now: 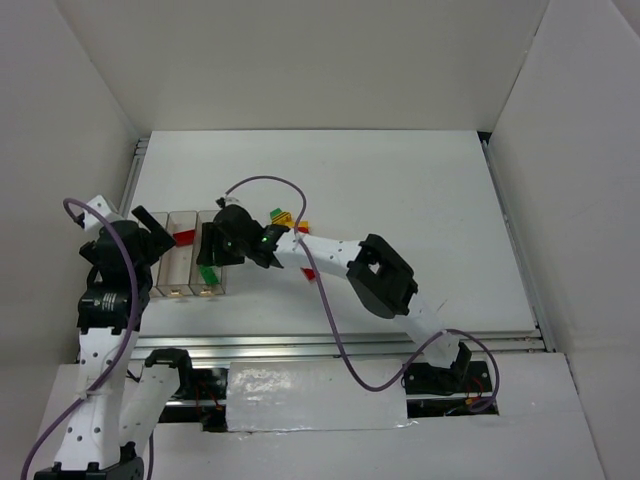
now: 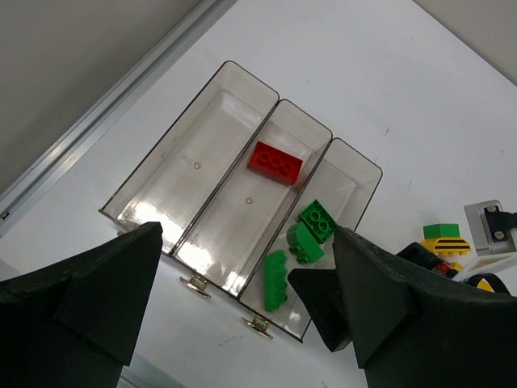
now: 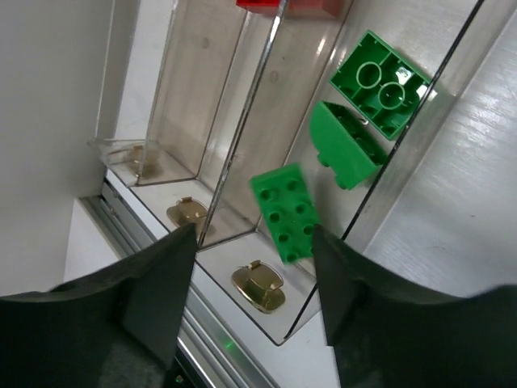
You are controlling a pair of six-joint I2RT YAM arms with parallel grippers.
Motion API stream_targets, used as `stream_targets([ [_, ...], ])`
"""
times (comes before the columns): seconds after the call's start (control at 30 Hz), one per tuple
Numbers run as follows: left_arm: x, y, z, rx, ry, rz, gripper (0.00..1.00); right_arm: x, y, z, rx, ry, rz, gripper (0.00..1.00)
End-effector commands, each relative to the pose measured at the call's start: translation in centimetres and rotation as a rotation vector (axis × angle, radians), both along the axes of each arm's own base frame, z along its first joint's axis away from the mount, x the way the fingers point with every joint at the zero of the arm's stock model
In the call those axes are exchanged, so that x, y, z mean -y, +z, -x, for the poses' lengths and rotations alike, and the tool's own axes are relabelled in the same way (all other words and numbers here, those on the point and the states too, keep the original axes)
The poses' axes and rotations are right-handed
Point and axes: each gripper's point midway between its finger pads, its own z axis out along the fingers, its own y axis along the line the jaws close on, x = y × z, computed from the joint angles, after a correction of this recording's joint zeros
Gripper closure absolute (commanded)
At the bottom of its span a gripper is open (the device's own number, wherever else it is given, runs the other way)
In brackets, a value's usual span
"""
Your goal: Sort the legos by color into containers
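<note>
The green lego (image 1: 276,213) (image 2: 440,231) is still loose and lies below my left gripper and to its right in the top view, so my left gripper needs to move past the containers and down onto it.
Three clear containers (image 2: 198,153) stand joined in a row at the table's left. The left one is bare, and the middle one holds a red lego (image 2: 275,162). In the right container (image 3: 404,153) lie a green square lego (image 3: 380,83) and a rounded green one (image 3: 343,145). My right gripper (image 3: 254,239) hangs open over that container's near end. A long green brick is dropping, tilted, below its fingers, close to the right finger, and I see no grip on it. My left gripper (image 2: 234,259) is wide open above the containers' near ends, holding nothing.
Loose legos lie right of the containers: green (image 1: 277,212), yellow (image 1: 287,218) and red (image 1: 303,226), and another red one (image 1: 309,274) by the right forearm. Brass latches (image 3: 258,287) stick out from the containers' near ends. White walls surround the table.
</note>
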Motion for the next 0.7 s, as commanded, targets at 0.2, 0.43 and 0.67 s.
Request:
stream_targets([
  [0.2, -0.2, 1.0, 0.1, 0.036, 0.007, -0.022, 0.0, 2.1, 9.5, -0.2, 0.13, -0.018, -0.134, 0.25],
  [0.43, 4.0, 0.2, -3.2, -0.004, -0.261, 0.031, 0.0, 13.8, 10.9, 0.5, 0.177, -0.13, -0.112, 0.2],
  [0.67, 11.5, 0.9, -8.6, -0.096, -0.386, 0.09, 0.0, 26.7, 12.1, 3.3, 0.279, -0.273, 0.047, 0.07],
])
